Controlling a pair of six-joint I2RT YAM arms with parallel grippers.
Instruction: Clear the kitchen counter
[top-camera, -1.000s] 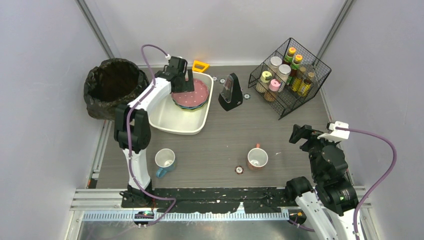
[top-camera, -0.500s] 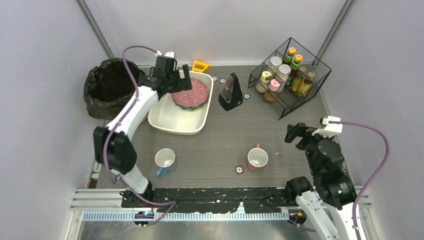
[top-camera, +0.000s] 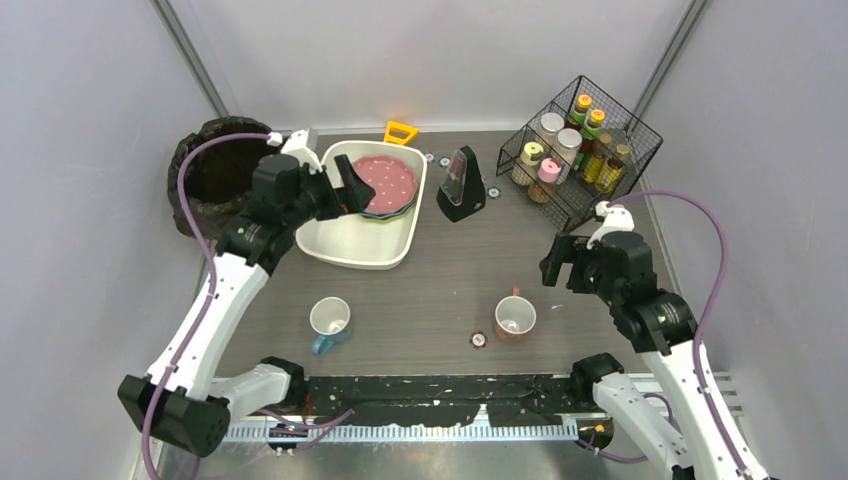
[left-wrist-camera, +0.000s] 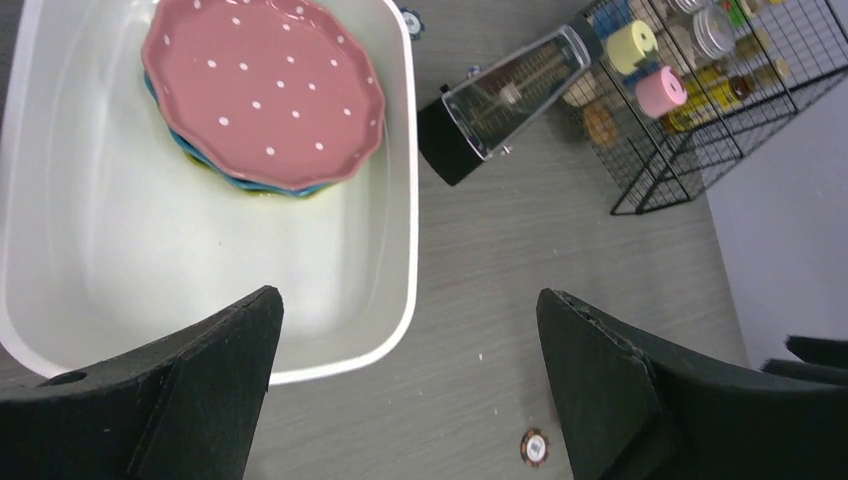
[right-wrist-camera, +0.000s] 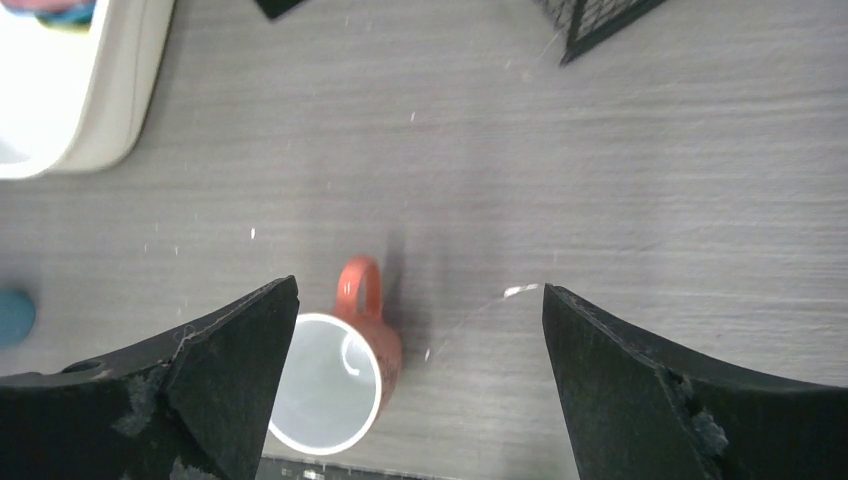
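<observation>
The right gripper moves down and to the left in the top view toward the orange mug's opening next, astride the mug's nearest rim (top-camera: 534, 315) (right-wrist-camera: 379, 376).
The kitchen counter (top-camera: 440, 275) is a dark wood-grain tabletop. On it stand a blue mug with a white inside (top-camera: 329, 320) and an orange mug (top-camera: 515, 317), both upright. My left gripper (top-camera: 345, 195) is open and empty, above the left side of the white tub (top-camera: 400, 250); in the left wrist view it (left-wrist-camera: 410, 330) hangs over the tub's near right corner (left-wrist-camera: 410, 200). My right gripper (top-camera: 560, 265) is open and empty, above the counter to the right of the orange mug. In the right wrist view the mug (right-wrist-camera: 335, 385) lies by the left finger (right-wrist-camera: 200, 380).
A pink dotted plate (top-camera: 388, 182) tops a stack in the tub. A black wedge-shaped device (top-camera: 461, 185), a wire rack of spice jars (top-camera: 580, 150), a black-lined bin (top-camera: 215, 170), an orange tool (top-camera: 400, 132) and a small round disc (top-camera: 479, 340) surround the mugs.
My left gripper has pulled back from over the plates toward the tub's left side. My right gripper has moved forward and left, closer to the orange mug.
</observation>
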